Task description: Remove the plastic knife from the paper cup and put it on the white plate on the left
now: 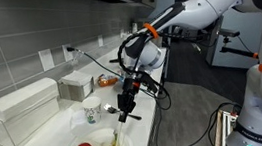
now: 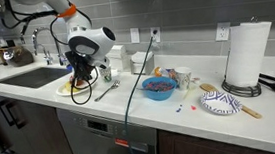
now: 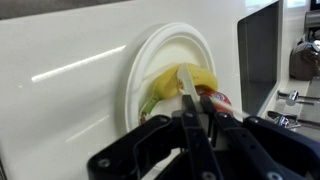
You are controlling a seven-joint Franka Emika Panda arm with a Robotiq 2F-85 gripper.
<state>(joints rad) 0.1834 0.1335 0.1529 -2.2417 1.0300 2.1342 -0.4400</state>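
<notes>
I will lower the knife a little toward the banana [image 3: 170, 88] below on the white plate and let go there, as the knife's blade already hangs over the plate.
My gripper [image 3: 200, 106] is shut on the pale plastic knife [image 3: 186, 82] and holds it over the white plate [image 3: 150, 50]. The blade tip points at a banana [image 3: 170, 88] lying on the plate, with a red fruit [image 3: 216, 100] beside it. In an exterior view the gripper [image 1: 125, 108] hangs just above the plate [image 1: 98, 139], and the knife [image 1: 120, 135] slants down from it. The small paper cup [image 1: 92, 113] stands on the counter just behind the plate, apart from the gripper. The gripper [image 2: 80, 76] and plate [image 2: 65, 93] also show in the second exterior view.
A white rectangular box [image 1: 20, 112] and a clear container [image 1: 75, 86] stand against the wall. A sink [image 2: 35, 81] lies beside the plate. A black utensil [image 2: 106, 90], a blue bowl [image 2: 159, 88], a patterned plate [image 2: 220, 102] and a paper towel roll [image 2: 246, 55] sit farther along the counter.
</notes>
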